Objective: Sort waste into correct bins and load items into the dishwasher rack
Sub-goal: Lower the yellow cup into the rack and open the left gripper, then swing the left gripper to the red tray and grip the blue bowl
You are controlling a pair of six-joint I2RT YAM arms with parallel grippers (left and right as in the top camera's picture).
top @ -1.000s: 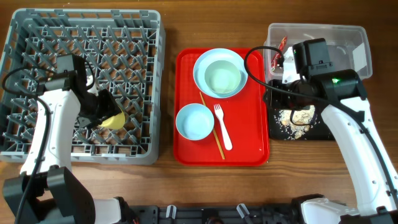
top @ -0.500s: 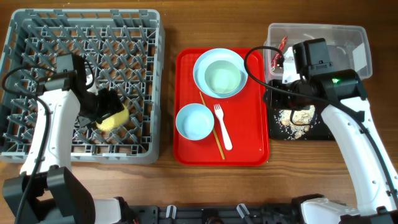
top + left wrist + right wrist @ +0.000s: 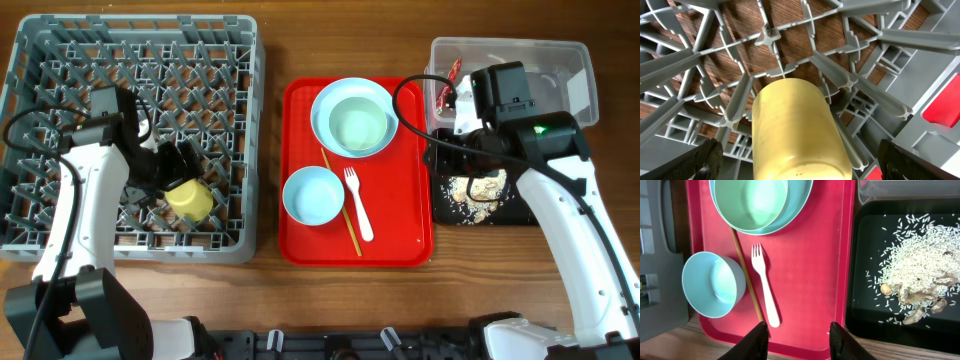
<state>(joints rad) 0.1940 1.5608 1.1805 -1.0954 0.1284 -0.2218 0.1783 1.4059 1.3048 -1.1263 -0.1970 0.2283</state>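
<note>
My left gripper is to rise, cross to the red tray and lower onto the second bowl's rim (image 3: 340,195) beside the chopsticks, as the cup is among the pegs.
The yellow cup (image 3: 190,200) rests among the pegs of the grey dishwasher rack (image 3: 60,60), near its front right. My left gripper (image 3: 800,162) is open, with its fingers wide on either side of the cup (image 3: 795,130) and not touching it. My right gripper (image 3: 800,342) is open and empty above the right edge of the red serving tray (image 3: 815,280). On that tray lie a pale blue plate (image 3: 325,100) holding a mint bowl (image 3: 355,125), a second bowl (image 3: 313,195), a white fork (image 3: 358,205) and chopsticks (image 3: 340,200).
The clear tub (image 3: 560,70) stands at the back right with the red-and-white wrapper (image 3: 452,75) inside. The black tray (image 3: 445,200) in front of it holds rice crumbs (image 3: 912,265) and brown bits. The right arm hides part of both.
The left gripper has opened and let go of the yellow cup. The cup has shifted slightly right and toward the front in the rack. The right arm has not moved.
</note>
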